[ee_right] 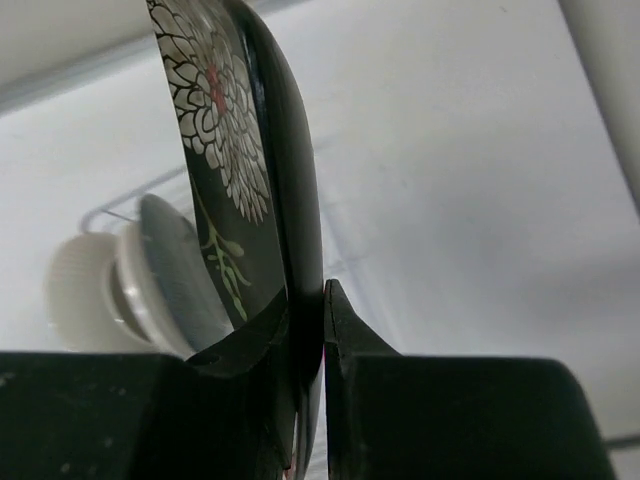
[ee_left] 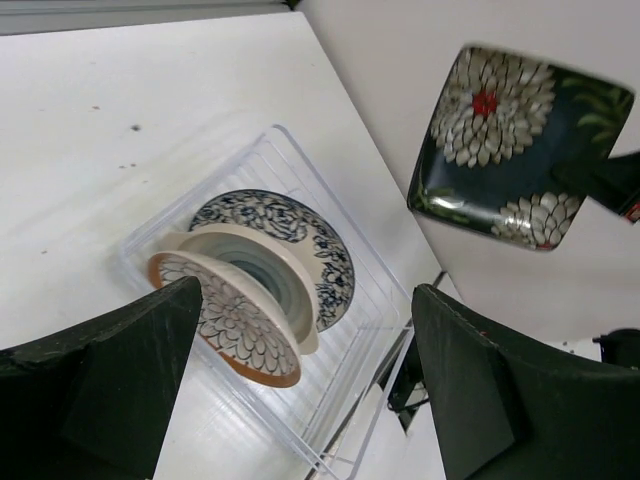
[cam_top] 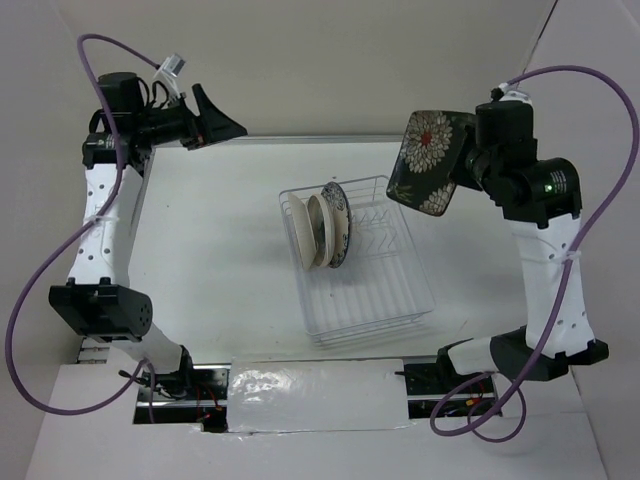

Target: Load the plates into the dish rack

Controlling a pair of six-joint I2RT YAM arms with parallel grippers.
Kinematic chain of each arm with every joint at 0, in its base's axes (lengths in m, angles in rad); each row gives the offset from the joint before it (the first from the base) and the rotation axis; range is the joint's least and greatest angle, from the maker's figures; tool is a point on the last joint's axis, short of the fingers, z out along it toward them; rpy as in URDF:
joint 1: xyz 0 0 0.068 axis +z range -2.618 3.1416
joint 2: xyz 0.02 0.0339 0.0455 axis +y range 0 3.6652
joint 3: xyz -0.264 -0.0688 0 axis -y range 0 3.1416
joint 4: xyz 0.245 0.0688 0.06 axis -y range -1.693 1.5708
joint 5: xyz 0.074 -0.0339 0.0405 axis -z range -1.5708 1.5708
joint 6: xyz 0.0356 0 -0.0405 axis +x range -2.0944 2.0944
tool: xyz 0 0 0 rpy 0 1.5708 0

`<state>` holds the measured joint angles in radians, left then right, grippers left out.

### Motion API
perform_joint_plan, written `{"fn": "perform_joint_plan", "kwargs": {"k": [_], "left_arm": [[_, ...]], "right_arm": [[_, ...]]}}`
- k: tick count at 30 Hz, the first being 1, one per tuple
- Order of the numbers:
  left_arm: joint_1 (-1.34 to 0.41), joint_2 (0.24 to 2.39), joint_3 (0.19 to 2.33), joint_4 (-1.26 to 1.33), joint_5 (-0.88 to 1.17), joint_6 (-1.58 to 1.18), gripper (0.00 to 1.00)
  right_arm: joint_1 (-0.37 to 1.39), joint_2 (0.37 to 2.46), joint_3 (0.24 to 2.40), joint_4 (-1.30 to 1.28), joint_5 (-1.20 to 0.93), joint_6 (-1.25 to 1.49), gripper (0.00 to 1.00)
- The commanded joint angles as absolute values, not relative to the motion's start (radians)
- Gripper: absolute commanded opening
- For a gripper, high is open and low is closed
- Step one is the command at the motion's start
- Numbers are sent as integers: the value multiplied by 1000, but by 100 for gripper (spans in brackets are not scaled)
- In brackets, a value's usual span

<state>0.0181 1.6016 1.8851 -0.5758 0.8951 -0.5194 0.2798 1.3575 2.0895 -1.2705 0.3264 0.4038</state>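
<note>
Next, my right gripper crosses, lowers and releases in the free slot [cam_top: 364, 229] beside the blue-patterned plate, since that slot lies below and left in the top view.
The wire dish rack [cam_top: 385, 290] sits mid-table, and three plates [cam_top: 325, 225] stand on edge at its far-left end. From the left wrist view they are a brown-white radial one [ee_left: 235, 325], a cream one with a blue centre [ee_left: 265, 280] and a blue-patterned one [ee_left: 300, 230], inside the dish rack [ee_left: 350, 370]. A dark squarish floral plate [cam_top: 430, 160] hangs in the air above the rack's far-right corner, with my right gripper [cam_top: 470, 165] shut on its edge. Both fingers pinch the rim [ee_right: 300, 250]. My left gripper [cam_top: 222, 118] is open and empty at the far left, well away from the rack.
The white table [cam_top: 220, 250] is boxed in by white walls at the back and on both sides. A shiny white strip [cam_top: 315, 395] covers the near edge between the arm bases. Purple cables loop beside each arm.
</note>
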Motion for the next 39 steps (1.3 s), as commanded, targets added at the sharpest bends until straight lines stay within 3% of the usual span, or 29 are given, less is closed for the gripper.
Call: {"fn": "perform_joint_plan", "kwargs": {"k": [1,15,22,39], "left_arm": [[75,1575,1856,-571,933,-503,98],[94,1606,1864,-581,980,-479,97],[97,1614,1871,-591,976,-477,97],[94,1603,1865,-597,957,-479,97]], "right_arm": [[313,1350,2065,-1269,466,377,0],[561,1568,2180,-1347,564,307,0],[584,1652,2191,-1355,626,315,0],[611,1689,2083,-1289,548,304,0]]}}
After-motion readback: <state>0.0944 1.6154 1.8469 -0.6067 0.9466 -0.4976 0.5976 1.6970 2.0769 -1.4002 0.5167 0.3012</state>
